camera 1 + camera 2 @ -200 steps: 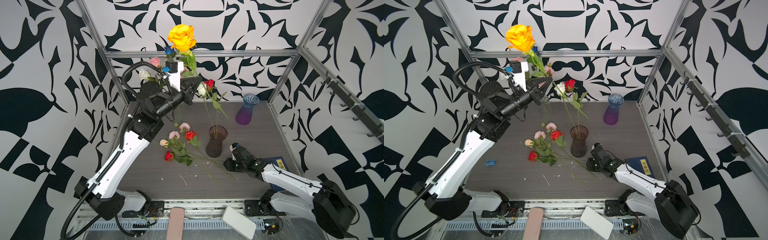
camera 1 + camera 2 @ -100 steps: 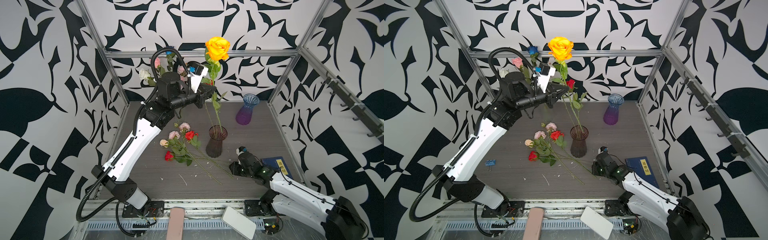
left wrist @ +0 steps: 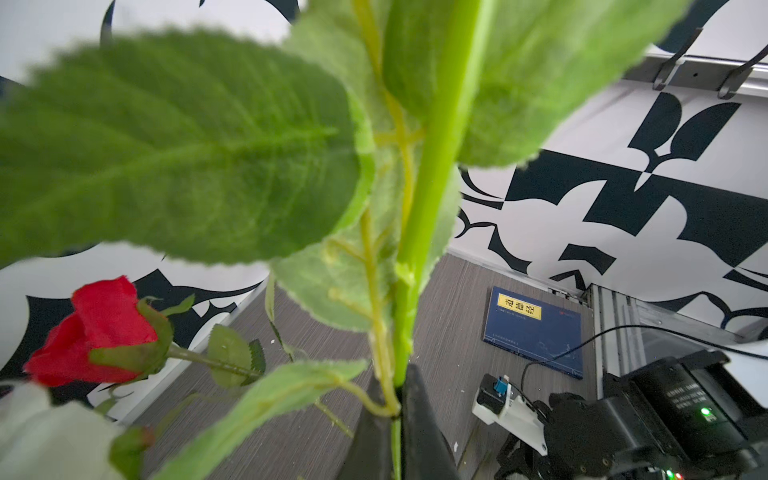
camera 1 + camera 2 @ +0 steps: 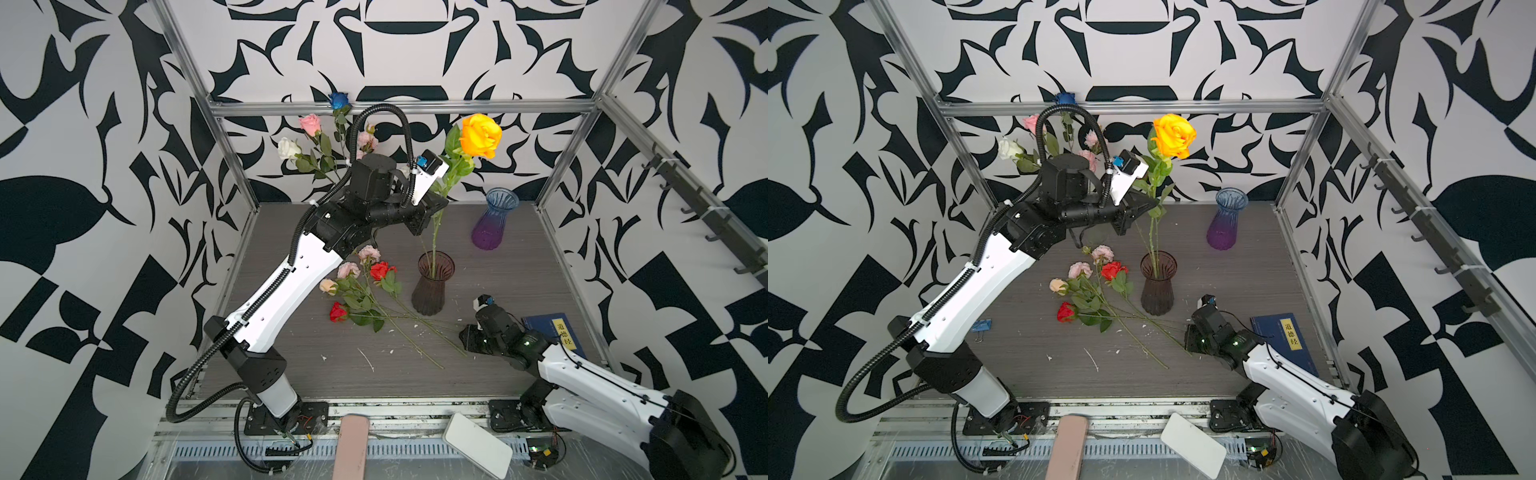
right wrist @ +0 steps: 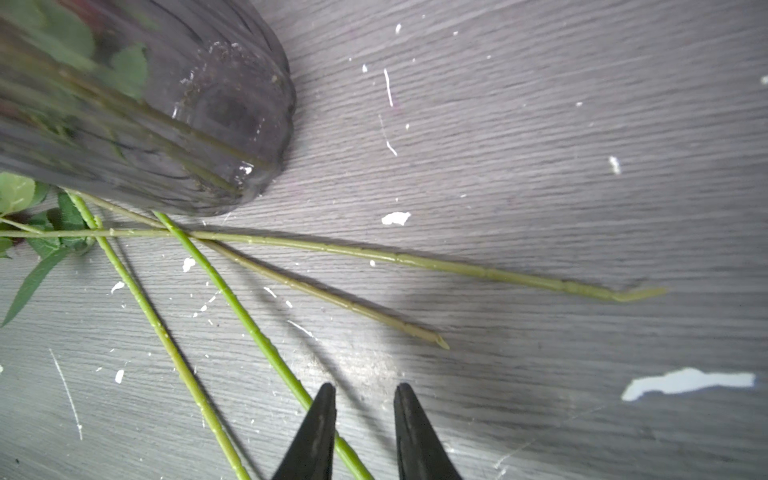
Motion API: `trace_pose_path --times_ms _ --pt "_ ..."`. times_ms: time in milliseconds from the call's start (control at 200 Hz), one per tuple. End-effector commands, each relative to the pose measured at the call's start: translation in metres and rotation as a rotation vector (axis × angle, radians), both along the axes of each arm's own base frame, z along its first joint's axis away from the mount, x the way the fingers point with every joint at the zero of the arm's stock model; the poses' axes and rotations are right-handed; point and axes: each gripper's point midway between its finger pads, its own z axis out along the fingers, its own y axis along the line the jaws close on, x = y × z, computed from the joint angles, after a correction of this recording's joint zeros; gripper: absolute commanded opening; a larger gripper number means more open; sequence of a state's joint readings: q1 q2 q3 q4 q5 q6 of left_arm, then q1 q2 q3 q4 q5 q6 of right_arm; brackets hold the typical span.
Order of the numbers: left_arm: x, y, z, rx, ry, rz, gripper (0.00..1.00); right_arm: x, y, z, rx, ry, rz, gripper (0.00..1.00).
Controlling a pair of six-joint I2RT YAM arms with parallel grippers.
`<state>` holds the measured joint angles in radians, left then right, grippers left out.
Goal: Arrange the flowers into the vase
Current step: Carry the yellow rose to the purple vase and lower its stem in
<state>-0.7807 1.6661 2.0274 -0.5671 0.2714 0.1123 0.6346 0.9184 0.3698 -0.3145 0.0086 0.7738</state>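
The orange rose in my left gripper should come down a little toward the dark vase's opening (image 4: 436, 264) next. I should then release the green stem, because the stem's lower end already reaches inside.
My left gripper (image 4: 436, 204) (image 3: 397, 409) is shut on the green stem of an orange rose (image 4: 481, 135) (image 4: 1173, 135). It holds the rose upright over the dark vase (image 4: 432, 286) (image 4: 1156, 286), and the stem's lower end reaches into the vase's mouth. A red rose (image 3: 99, 332) shows beside the held stem in the left wrist view. Several flowers (image 4: 361, 291) (image 4: 1092, 291) lie on the table left of the vase, their stems (image 5: 291, 286) running toward my right gripper (image 4: 467, 338) (image 5: 365, 388). That gripper is open just above the table, with one stem beneath a finger.
A blue-purple vase (image 4: 494, 220) stands at the back right. White, pink and blue roses (image 4: 311, 137) rise behind the left arm. A blue book (image 4: 557, 332) lies by the right arm. A blue clip (image 4: 980, 325) lies at the left. Metal frame posts edge the table.
The left arm has swung right with the orange rose, from the back left to above the dark vase, and brought it lower. The right gripper has shifted slightly right.
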Motion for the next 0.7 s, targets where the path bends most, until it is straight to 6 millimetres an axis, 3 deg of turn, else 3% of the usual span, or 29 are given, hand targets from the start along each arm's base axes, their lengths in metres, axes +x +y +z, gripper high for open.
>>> trace_pose_path --times_ms 0,240,270,340,390,695 --pt "-0.001 -0.002 -0.010 0.082 -0.017 0.014 0.05 0.002 -0.004 0.003 0.009 -0.016 -0.031 0.29" --pt "0.007 -0.009 -0.031 0.182 -0.027 0.054 0.09 0.000 -0.007 0.005 0.013 -0.022 -0.045 0.29" --pt "0.008 -0.009 -0.035 0.191 -0.022 0.058 0.18 0.000 -0.007 0.004 0.014 -0.020 -0.047 0.29" --pt "0.009 -0.010 -0.043 0.205 -0.006 0.061 0.60 0.000 -0.007 0.005 0.018 -0.021 -0.050 0.29" --pt "0.008 -0.009 -0.047 0.210 0.007 0.064 0.71 0.000 -0.007 0.005 0.020 -0.022 -0.051 0.29" --pt "0.010 0.008 -0.046 0.138 0.053 0.132 0.76 0.002 -0.005 0.003 0.029 -0.019 -0.057 0.29"
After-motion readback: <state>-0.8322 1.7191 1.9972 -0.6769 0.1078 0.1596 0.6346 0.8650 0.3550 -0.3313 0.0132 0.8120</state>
